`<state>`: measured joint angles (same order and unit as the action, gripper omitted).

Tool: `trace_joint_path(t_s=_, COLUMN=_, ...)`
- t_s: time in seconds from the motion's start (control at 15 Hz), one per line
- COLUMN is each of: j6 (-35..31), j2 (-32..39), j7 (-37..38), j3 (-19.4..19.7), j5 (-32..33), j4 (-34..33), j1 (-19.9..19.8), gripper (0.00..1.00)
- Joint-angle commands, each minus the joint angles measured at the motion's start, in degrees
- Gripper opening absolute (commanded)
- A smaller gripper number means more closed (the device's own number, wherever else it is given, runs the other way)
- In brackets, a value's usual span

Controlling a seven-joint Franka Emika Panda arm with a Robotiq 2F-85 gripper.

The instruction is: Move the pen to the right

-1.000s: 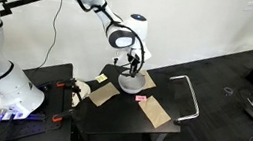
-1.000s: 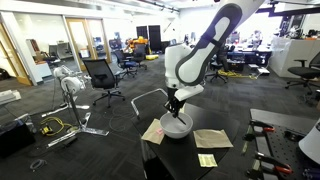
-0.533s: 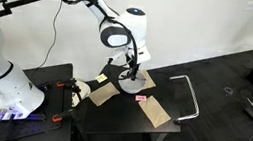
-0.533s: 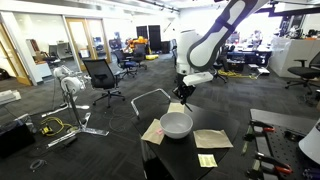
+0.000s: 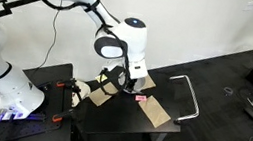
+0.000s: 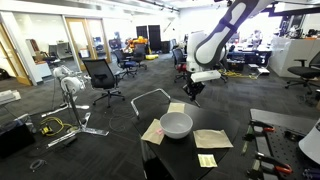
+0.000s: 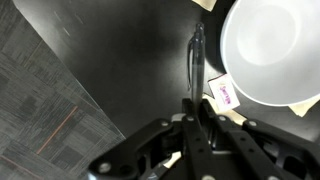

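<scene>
The pen still hangs high, so to get it to the bare black table top (image 5: 123, 114) (image 7: 143, 66), my gripper should lower it away from the white bowl.
My gripper (image 7: 196, 106) is shut on a dark pen (image 7: 195, 62). The pen sticks out straight ahead of the fingers over the black table top (image 7: 120, 60). A white bowl (image 7: 270, 48) lies to the right of the pen in the wrist view. In an exterior view the gripper (image 6: 192, 91) hangs off to the side of the bowl (image 6: 177, 124). In an exterior view the gripper (image 5: 121, 78) covers most of the bowl (image 5: 137, 81).
Brown paper sheets (image 6: 212, 138) lie under and beside the bowl on the small black table (image 5: 119, 118). A small pink-labelled item (image 7: 223, 94) lies next to the bowl. A metal frame (image 5: 188, 95) stands on the floor beyond the table.
My gripper has risen from inside the bowl with the pen held in it and has moved up and away from the bowl. The bowl has stayed in place.
</scene>
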<state>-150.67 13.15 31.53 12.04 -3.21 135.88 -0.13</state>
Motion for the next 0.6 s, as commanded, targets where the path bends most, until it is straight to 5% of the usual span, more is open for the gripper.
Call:
trace_joint_path(t_s=0.0, j6=-1.42, j2=0.8, j7=-2.79, j3=-0.62, j5=-3.34, j4=0.92, j1=-3.29, gripper=0.03)
trace_joint_path(t_s=0.53, j6=-5.9, j2=8.32, j7=-15.55, j3=-4.13, j5=-14.93, j4=-1.61, j1=-9.25, gripper=0.03)
